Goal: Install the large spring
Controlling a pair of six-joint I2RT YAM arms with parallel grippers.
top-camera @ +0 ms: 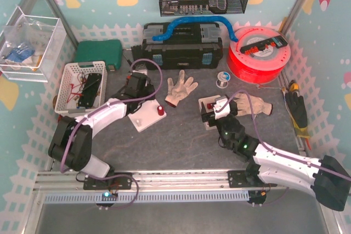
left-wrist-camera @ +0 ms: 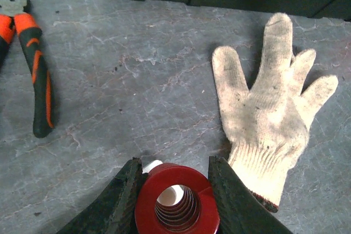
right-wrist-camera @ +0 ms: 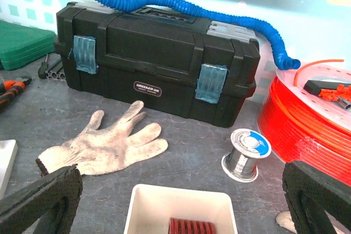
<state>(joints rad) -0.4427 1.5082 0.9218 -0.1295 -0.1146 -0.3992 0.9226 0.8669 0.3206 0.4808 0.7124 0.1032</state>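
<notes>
The white peg (left-wrist-camera: 171,195) below shows through the red spring's hole, so next my left gripper lowers the spring straight over it and releases.
The large red spring (left-wrist-camera: 176,204) is held upright in the air over a white peg that shows through its bore, not yet down on the white base plate (top-camera: 143,120). Another red spring, already on the plate, shows in the top view (top-camera: 160,110). My left gripper (left-wrist-camera: 174,187) has one black finger on each side of the spring, and both look pressed against it. My right gripper (right-wrist-camera: 182,175) is wide open above a small white tray (right-wrist-camera: 178,201) that holds another red spring (right-wrist-camera: 192,227) lying on its side. In the top view the right gripper (top-camera: 214,112) is at mid-table.
A white work glove (top-camera: 180,88) lies just beyond the left gripper. A black toolbox (top-camera: 182,46) with a blue hose stands at the back. A solder spool (right-wrist-camera: 245,154), an orange filament reel (top-camera: 258,53), pliers (left-wrist-camera: 34,64), a white basket (top-camera: 82,86) and a second glove (top-camera: 255,105) are around.
</notes>
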